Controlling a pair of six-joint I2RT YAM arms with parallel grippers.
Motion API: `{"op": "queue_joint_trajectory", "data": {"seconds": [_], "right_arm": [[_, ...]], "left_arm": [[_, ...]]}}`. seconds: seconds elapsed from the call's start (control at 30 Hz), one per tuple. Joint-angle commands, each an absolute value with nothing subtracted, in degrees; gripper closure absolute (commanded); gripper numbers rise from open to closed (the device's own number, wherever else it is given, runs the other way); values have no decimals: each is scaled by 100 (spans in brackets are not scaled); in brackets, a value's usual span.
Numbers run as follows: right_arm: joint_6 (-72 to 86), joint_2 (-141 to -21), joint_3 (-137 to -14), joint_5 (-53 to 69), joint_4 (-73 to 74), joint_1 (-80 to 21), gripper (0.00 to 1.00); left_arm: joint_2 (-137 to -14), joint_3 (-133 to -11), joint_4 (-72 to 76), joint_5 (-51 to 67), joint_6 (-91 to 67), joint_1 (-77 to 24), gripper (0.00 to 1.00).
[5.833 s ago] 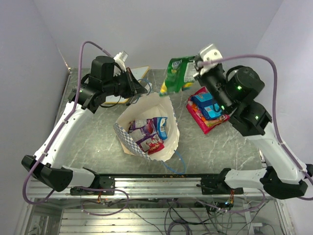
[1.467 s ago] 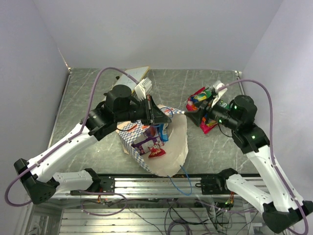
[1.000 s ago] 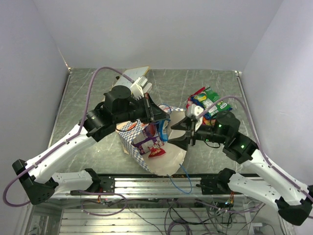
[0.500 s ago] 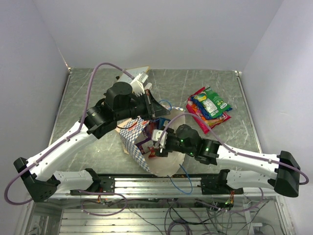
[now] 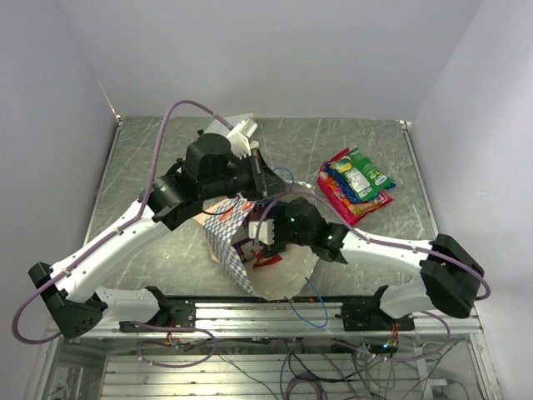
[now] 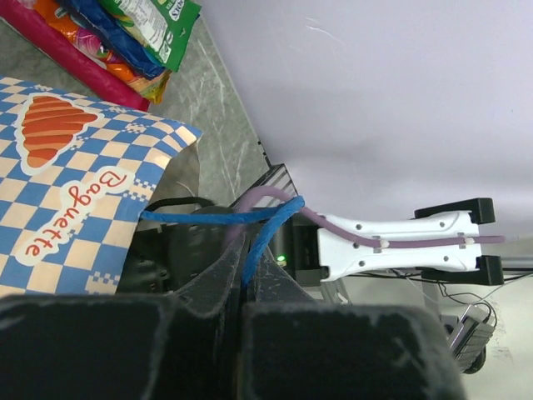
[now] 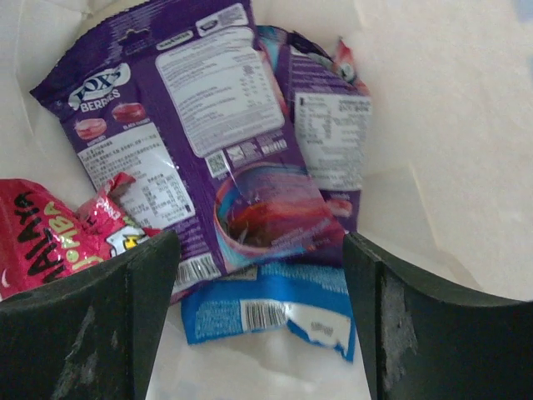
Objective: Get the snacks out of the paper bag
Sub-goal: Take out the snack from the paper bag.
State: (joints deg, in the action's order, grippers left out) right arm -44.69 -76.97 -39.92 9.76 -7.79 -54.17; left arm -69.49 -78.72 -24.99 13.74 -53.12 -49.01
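Note:
My right gripper moves down deeper into the bag around the purple packet's lower edge (image 7: 268,248) next, since that edge lies below it, in line with its open fingers.
The paper bag (image 5: 293,265) lies in the middle of the table with its mouth held open. My left gripper (image 5: 265,177) is shut on its blue string handle (image 6: 260,229), lifting the checkered side (image 6: 79,179). My right gripper (image 5: 266,237) reaches into the bag mouth, open, with nothing between its fingers (image 7: 146,312). Inside lie snacks: a purple packet (image 7: 179,125), a second purple packet (image 7: 326,125), a blue packet (image 7: 266,308) right between the jaws, and a red packet (image 7: 37,242) at the left. More snacks (image 5: 356,182) are piled on the table at the right.
A flat white board (image 5: 233,125) with a wooden edge lies at the back behind the left arm. The snack pile (image 6: 125,33) sits right of the bag. The bag's second blue handle (image 5: 312,300) trails toward the front rail.
My right arm has swung from the snack pile at the right down into the bag mouth, and its jaws have widened. The left gripper keeps its hold on the handle, slightly shifted.

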Motion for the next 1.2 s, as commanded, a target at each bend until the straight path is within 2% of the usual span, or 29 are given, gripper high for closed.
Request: {"op": "queue_joint_trajectory", "data": {"seconds": [0.0, 0.27, 0.6, 0.8, 1.07, 1.17], "right_arm": [[-4997, -8184, -4375, 1341, -798, -5412, 20], [-5264, -8852, -4720, 1263, -738, -5320, 18], [-5327, -9268, -4858, 1627, -498, -5109, 34], [-4975, -9514, -4980, 1635, -633, -5110, 55], [-4543, -9794, -5523, 1349, -683, -5113, 95], [-4106, -9921, -5905, 1047, -930, -5112, 100]], "left_arm": [[-7073, -8397, -2578, 1486, -5046, -4948, 93], [-7163, -8591, -2638, 1519, -5010, -4955, 93], [-7042, -8485, -2896, 1326, -5035, -4948, 93], [-6981, -8593, -3246, 968, -5010, -4949, 93], [-6990, -9286, -4285, -5, -4594, -4830, 93], [-7136, -9860, -4748, -296, -4180, -4526, 93]]}}
